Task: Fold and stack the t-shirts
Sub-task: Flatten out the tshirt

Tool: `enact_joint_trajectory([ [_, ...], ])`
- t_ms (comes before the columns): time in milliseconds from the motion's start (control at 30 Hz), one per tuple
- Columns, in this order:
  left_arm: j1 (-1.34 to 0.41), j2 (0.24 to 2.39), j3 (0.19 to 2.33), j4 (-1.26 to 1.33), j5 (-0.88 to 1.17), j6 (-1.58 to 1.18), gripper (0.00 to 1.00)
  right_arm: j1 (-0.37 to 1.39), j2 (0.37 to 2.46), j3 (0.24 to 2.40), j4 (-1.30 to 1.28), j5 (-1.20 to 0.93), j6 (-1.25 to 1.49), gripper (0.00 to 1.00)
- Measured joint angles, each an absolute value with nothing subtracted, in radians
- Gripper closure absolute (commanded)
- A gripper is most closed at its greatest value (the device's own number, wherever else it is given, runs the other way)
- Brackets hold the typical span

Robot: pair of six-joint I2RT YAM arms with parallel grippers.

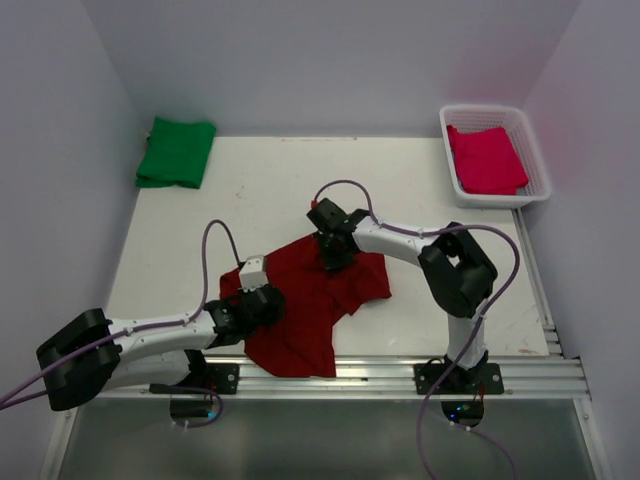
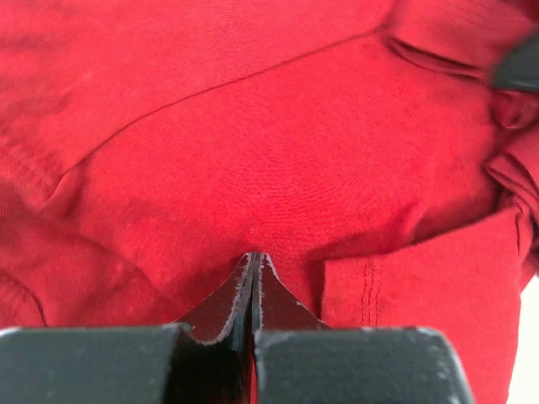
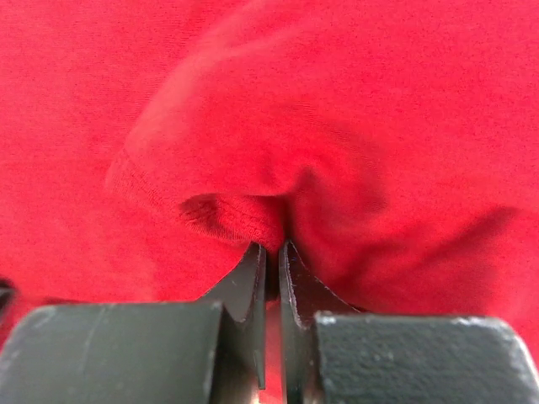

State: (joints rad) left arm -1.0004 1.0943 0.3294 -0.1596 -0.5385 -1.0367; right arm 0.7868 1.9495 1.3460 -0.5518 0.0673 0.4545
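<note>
The shirt lies crumpled, so my right gripper pulls the shirt's fold toward the right in the top view next, to the bare tabletop by the basket, and releases it.
A dark red t-shirt [image 1: 310, 300] lies crumpled on the table's near middle. My left gripper [image 1: 262, 305] is at its left edge, jaws pressed together on a thin layer of the red cloth [image 2: 278, 168]. My right gripper [image 1: 335, 255] is at the shirt's far edge, jaws pinching a fold of the red cloth [image 3: 253, 168] by a hemmed edge. A folded green t-shirt [image 1: 177, 152] lies at the far left corner. A bright red folded t-shirt [image 1: 486, 159] sits in the white basket [image 1: 452, 165] at the far right.
The table's [image 1: 440, 200] near edge has a metal rail [image 1: 530, 372] by the arm bases. Purple cables loop above both arms. Walls close in on the left, right and back.
</note>
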Motion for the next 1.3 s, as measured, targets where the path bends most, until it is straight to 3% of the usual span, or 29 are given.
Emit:
enact_joint_trajectory([
  [133,-0.988,1.096,0.347,-0.205,-0.546,-1.064,1.0,0.741,1.86,1.288,-0.612,0.179,0.493,1.0],
  [400,-0.96,1.066,0.353,-0.288,-0.557,-1.09,1.0,0.5,1.512,1.225,-0.866,0.599,0.609,0.99],
  [533,-0.95,1.059,0.363,-0.326,-0.561,-1.09,1.0,0.419,1.404,1.205,-0.97,0.756,0.673,0.8],
  [600,-0.947,1.052,0.371,-0.354,-0.566,-1.089,1.0,0.385,1.373,1.194,-1.022,0.822,0.7,0.59],
  [667,-0.943,1.041,0.383,-0.387,-0.575,-1.083,1.0,0.369,1.354,1.194,-1.061,0.869,0.703,0.57],
  [700,-0.938,1.033,0.391,-0.405,-0.583,-1.079,1.0,0.368,1.343,1.195,-1.065,0.868,0.688,0.49],
  [800,-0.92,1.009,0.412,-0.434,-0.596,-1.057,1.0,0.368,1.305,1.196,-1.035,0.794,0.628,0.32],
  [900,-0.902,1.002,0.433,-0.444,-0.606,-1.035,1.0,0.368,1.269,1.196,-0.969,0.63,0.559,0.28],
  [1167,-0.888,1.036,0.48,-0.434,-0.606,-0.982,1.0,0.406,1.253,1.119,-0.759,0.095,0.5,0.5],
  [1300,-0.878,1.076,0.49,-0.4,-0.603,-0.946,1.0,0.521,1.27,1.003,-0.646,-0.077,0.537,0.53],
])
